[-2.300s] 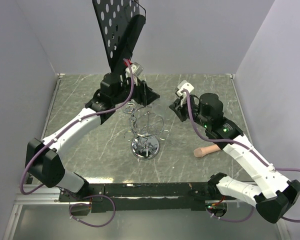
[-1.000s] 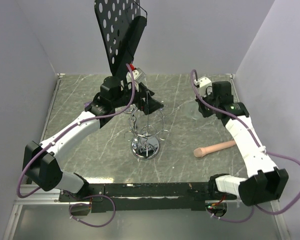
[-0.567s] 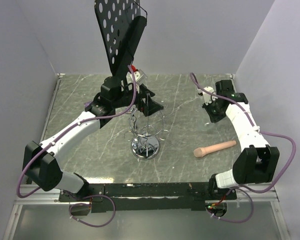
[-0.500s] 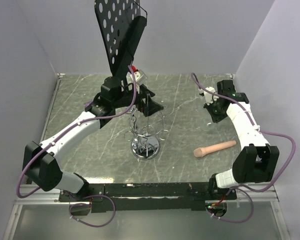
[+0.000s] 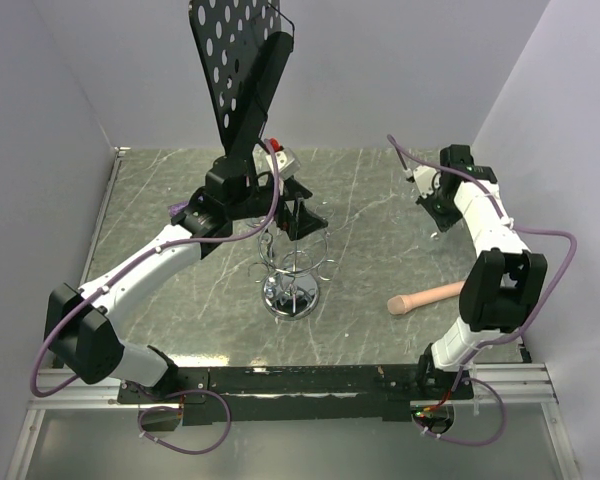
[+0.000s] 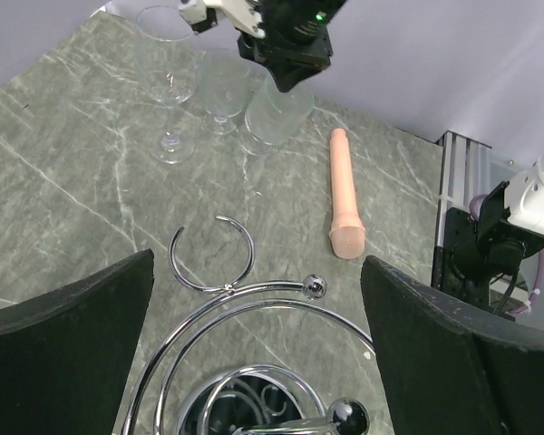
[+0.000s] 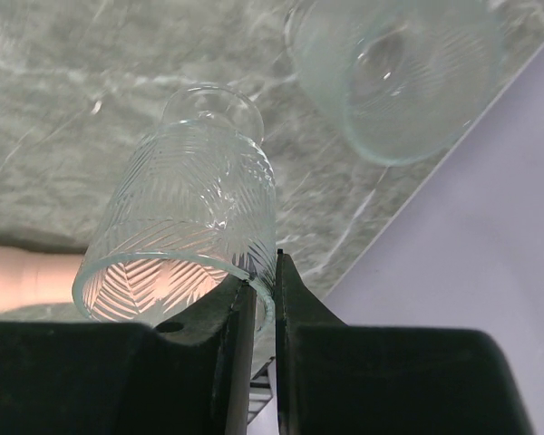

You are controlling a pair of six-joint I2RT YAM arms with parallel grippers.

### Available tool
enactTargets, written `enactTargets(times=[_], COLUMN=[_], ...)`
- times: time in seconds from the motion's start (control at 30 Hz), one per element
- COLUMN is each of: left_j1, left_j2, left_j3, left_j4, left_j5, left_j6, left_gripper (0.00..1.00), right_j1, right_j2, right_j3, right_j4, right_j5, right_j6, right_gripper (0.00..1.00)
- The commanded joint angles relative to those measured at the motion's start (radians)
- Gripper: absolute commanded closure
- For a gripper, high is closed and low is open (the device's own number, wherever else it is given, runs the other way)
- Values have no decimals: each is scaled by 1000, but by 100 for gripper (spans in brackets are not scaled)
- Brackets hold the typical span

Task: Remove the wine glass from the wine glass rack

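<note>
Next, the right gripper moves down and back to bare tabletop (image 5: 420, 258) (image 7: 145, 116) beside the pink microphone, clear of other glasses, and releases the glass.
The chrome wire wine glass rack (image 5: 292, 262) stands mid-table on its round shiny base; its looped arms (image 6: 254, 308) fill the bottom of the left wrist view and carry no glass that I can see. My left gripper (image 5: 298, 214) hangs open just above the rack, its black fingers (image 6: 72, 326) wide on either side of the loops. My right gripper (image 5: 435, 205) is at the far right of the table, shut on the rim of a ribbed wine glass (image 7: 186, 227). That glass also shows in the left wrist view (image 6: 276, 113), foot down, at or just above the tabletop.
Two more glasses (image 6: 168, 86) (image 6: 219, 86) stand beside the held one; one of them shows in the right wrist view (image 7: 394, 72). A pink microphone (image 5: 430, 296) lies at the right. A black perforated music stand (image 5: 235, 60) rises at the back. The side wall is close to the right arm.
My right arm has carried the glass from beside the rack out to the far right of the table. My left gripper has stayed over the rack, shifting slightly.
</note>
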Motion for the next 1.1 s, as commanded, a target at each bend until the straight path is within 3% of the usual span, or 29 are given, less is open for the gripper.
enactTargets(times=[0.0, 1.07], left_j1=[-7, -10], left_j2=[-45, 24], left_j3=[37, 112], left_j4=[0, 1], left_j5=[18, 17], left_j6=[40, 51], left_gripper=[0, 0], right_j1=[-12, -23], right_j2=[27, 97], right_j3=[97, 35], right_j4=[-3, -13], right_j5=[12, -29], right_j6=[-20, 72], right_gripper=[100, 100])
